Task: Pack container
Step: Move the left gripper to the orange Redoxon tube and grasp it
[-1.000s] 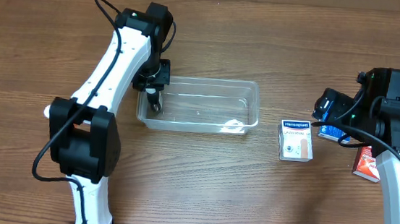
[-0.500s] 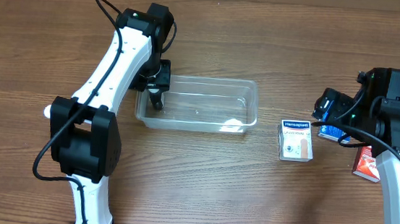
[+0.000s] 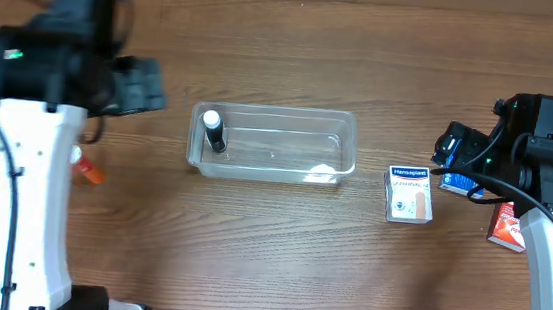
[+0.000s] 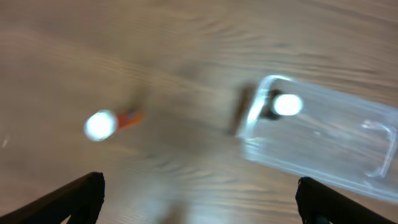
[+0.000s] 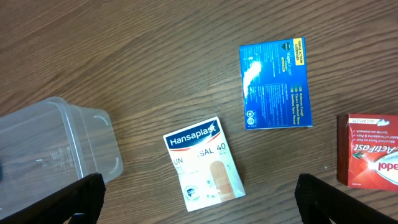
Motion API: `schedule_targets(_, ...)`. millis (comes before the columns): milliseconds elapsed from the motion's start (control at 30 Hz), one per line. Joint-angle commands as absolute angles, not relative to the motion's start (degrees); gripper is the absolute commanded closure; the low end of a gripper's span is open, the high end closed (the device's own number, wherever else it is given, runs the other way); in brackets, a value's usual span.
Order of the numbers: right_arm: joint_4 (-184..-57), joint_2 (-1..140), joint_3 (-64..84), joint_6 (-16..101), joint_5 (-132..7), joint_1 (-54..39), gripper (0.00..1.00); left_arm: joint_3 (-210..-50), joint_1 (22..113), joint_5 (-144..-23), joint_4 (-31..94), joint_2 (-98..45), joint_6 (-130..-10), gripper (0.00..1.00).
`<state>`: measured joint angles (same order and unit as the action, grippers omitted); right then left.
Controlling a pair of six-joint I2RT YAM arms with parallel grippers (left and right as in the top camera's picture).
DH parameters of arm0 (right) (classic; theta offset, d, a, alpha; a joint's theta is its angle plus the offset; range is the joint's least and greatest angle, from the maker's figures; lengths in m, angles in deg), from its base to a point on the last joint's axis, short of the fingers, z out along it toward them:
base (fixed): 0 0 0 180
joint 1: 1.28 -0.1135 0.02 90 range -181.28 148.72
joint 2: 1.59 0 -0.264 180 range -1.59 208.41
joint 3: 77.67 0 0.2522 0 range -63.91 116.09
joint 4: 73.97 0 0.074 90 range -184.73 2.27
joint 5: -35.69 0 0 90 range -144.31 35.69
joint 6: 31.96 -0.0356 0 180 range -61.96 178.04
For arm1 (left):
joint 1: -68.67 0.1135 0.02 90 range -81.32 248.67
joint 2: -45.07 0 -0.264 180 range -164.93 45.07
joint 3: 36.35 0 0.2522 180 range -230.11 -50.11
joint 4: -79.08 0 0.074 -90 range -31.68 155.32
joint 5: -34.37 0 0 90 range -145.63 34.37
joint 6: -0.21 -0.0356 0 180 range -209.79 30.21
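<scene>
My left gripper should next move down and to the left in the overhead view, onto the orange tube's white end with the cap (image 3: 78,156) (image 4: 101,125). It stands below the gripper on that side.
The clear container (image 3: 287,148) sits mid-table. A small dark bottle with a white cap (image 3: 213,129) stands in its left end. The left wrist view, blurred, also shows the container (image 4: 336,146) and the bottle (image 4: 285,104). My left gripper (image 3: 142,85) is left of the container, apart from it. It stands open (image 4: 199,202) with nothing between its fingers. My right gripper (image 5: 202,199) is open over a white Hansaplast box (image 5: 202,163), clear of it.
A small orange tube with a white cap (image 3: 89,170) stands upright at the left (image 4: 102,124). Right of the container are the Hansaplast box (image 3: 409,194), a blue box (image 5: 275,83) and a red box (image 5: 370,149) near the right edge.
My left gripper opened and let go of the bottle, which now stands in the container's left end. The left arm swung back to the left. The right arm has not moved.
</scene>
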<state>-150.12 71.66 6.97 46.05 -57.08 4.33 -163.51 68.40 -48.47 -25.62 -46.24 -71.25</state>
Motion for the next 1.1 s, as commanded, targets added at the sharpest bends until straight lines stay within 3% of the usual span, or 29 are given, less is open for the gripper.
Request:
schedule_targets(0, -149.8, 71.4, 8.5, 45.8, -57.5, 4.5, 0.0, -160.8, 79.3, -49.3, -27.5, -46.8, -69.7, 0.0)
schedule_targets(200, -149.8, 71.4, 8.5, 45.8, -58.1, 4.5, 0.0, -147.4, 91.2, -52.7, -19.3, -47.0, -72.1, 0.0)
schedule_targets(667, -149.8, 71.4, 8.5, 45.8, -58.1, 4.5, 0.0, -131.9, 91.3, -52.3, -5.3, -54.2, -73.1, 0.01)
schedule_targets(767, -149.8, 71.4, 8.5, 45.8, -58.1, 4.5, 0.0, -131.9, 91.3, -52.3, -4.7, -56.1, -73.1, 0.14)
schedule_targets(800, -149.8, 71.4, 8.5, 45.8, -58.1, 4.5, 0.0, -131.9, 91.3, -52.3, -4.7, -56.6, -73.1, 0.27)
schedule_targets(900, -149.8, 71.4, 8.5, 45.8, -58.1, 4.5, 0.0, -131.9, 91.3, -52.3, -4.8, -57.2, -73.1, 0.47)
schedule_targets(1067, -149.8, 71.4, 8.5, 45.8, -58.1, 4.5, 0.0, -131.9, 91.3, -52.3, -5.2, -57.2, -73.1, 0.65)
